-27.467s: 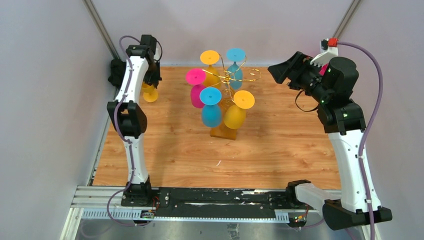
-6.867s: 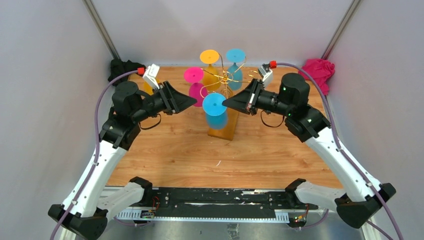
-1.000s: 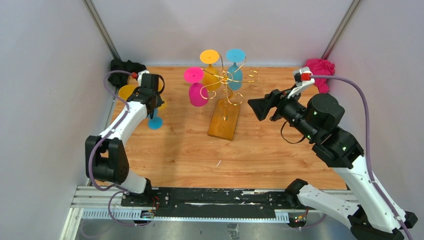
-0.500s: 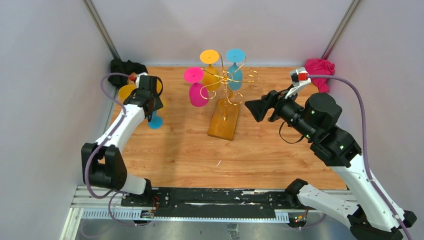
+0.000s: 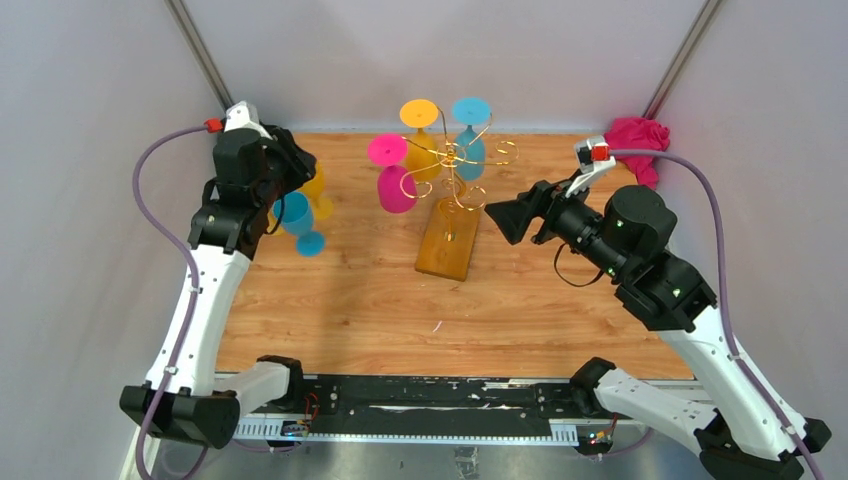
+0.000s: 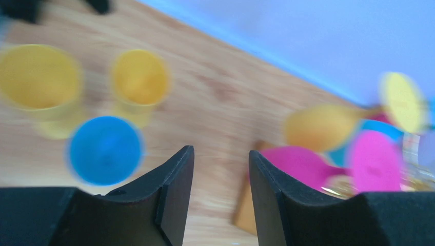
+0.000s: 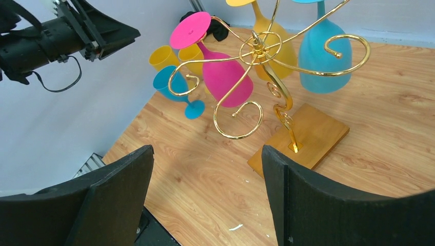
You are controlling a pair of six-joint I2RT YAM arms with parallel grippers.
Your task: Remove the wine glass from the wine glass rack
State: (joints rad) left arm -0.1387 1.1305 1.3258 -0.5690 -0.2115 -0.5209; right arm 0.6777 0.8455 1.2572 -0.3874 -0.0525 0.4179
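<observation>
I should next move my left gripper to the right in the top view, onto the pink glass's foot rim [image 5: 373,151] [image 6: 378,182], because this rim sticks out free above the rack's wire.
The gold wire wine glass rack [image 5: 455,185] stands mid-table on its wooden base [image 5: 447,245]. A pink glass [image 5: 395,185], a yellow glass [image 5: 420,130] and a blue glass [image 5: 470,140] hang on it upside down. The right wrist view shows the rack [image 7: 279,102] with the pink glass [image 7: 225,72] closest. A blue glass [image 5: 297,220] and two yellow glasses [image 5: 312,185] stand on the table at the left. My left gripper [image 5: 298,165] is open and empty above them. My right gripper [image 5: 497,222] is open and empty, just right of the rack.
A pink cloth [image 5: 640,135] lies at the back right corner. Grey walls close in the left, right and back sides. In the blurred left wrist view the blue glass [image 6: 105,149] and yellow glasses [image 6: 139,77] lie below my fingers.
My left arm has risen and pulled back from the blue glass, which stays standing on the table. My right gripper has edged a little left toward the rack.
</observation>
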